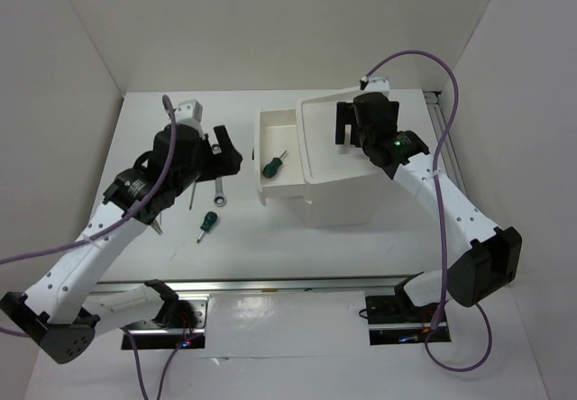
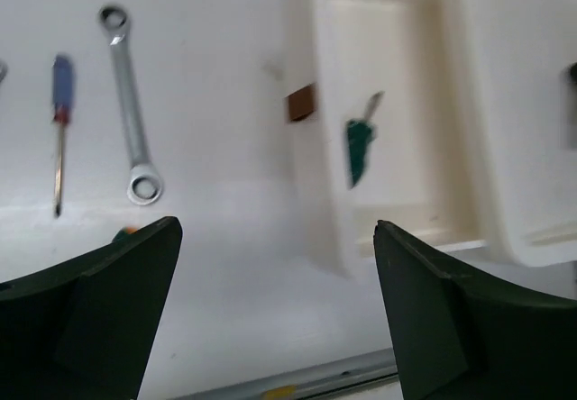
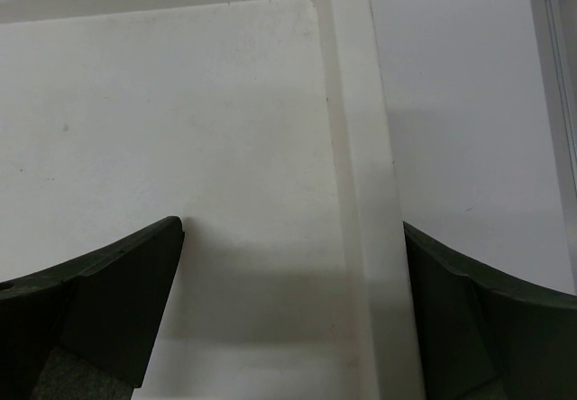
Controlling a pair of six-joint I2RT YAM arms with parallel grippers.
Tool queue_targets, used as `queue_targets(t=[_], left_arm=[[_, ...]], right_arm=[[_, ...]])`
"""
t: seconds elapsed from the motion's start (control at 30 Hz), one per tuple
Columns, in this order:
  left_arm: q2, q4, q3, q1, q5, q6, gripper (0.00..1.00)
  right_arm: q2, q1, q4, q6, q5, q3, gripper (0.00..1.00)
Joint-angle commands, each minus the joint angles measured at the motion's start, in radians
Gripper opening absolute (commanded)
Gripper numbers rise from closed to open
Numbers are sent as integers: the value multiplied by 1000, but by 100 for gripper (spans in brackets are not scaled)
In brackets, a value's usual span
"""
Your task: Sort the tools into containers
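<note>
The left gripper should next move down and back to the stubby green-handled screwdriver on the tabletop, where its open fingers should go down onto its green handle [image 1: 210, 218] [image 2: 124, 233].
The white box unit [image 1: 347, 197] stands right of centre, with one drawer [image 1: 263, 121] pulled out to the left. A green-handled screwdriver [image 1: 274, 165] lies in that drawer and also shows in the left wrist view [image 2: 361, 150]. A second green-handled screwdriver [image 1: 208, 223], a silver wrench [image 1: 220, 193] [image 2: 131, 103] and a blue-handled screwdriver [image 2: 60, 130] lie on the table. My left gripper [image 1: 233, 152] [image 2: 275, 229] is open and empty, above the table just left of the drawer. My right gripper [image 1: 343, 125] [image 3: 293, 224] is open and empty over the top tray [image 3: 356, 148]. The pliers are hidden.
The drawer's red-brown handle [image 2: 301, 103] faces the tools. White walls enclose the table at the back and sides. A metal rail [image 1: 270, 283] runs along the near edge. Purple cables trail from both arms.
</note>
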Motion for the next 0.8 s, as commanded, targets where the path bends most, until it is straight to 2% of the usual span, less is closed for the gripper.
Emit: queue_targets(t=[0.0,0.1,0.17,0.27,0.47,0.6,0.77], left_arm=[[0,-66,-258,9,-29,-23,100],[-59,38,-433,9,-39,-32,100],[-60,47,-471,19,-48,-45,100],[-5,37,-462,28,-73,-80,100],[167,26,-419,117,-90,-80,100],[241,125,-480,206,37,-49,99],[307,168,-529,215,50,-68,98]], right_arm=[[24,41,-138,8,-60,-22,100],[15,41,-138,-1,-72,-33,100],[4,41,-129,-1,-72,-33,100],[4,41,-129,-1,-92,-33,100],[15,41,-129,-1,-126,-13,100],[15,41,-120,-1,-126,-22,100],[6,41,-120,-1,-108,-22,100]])
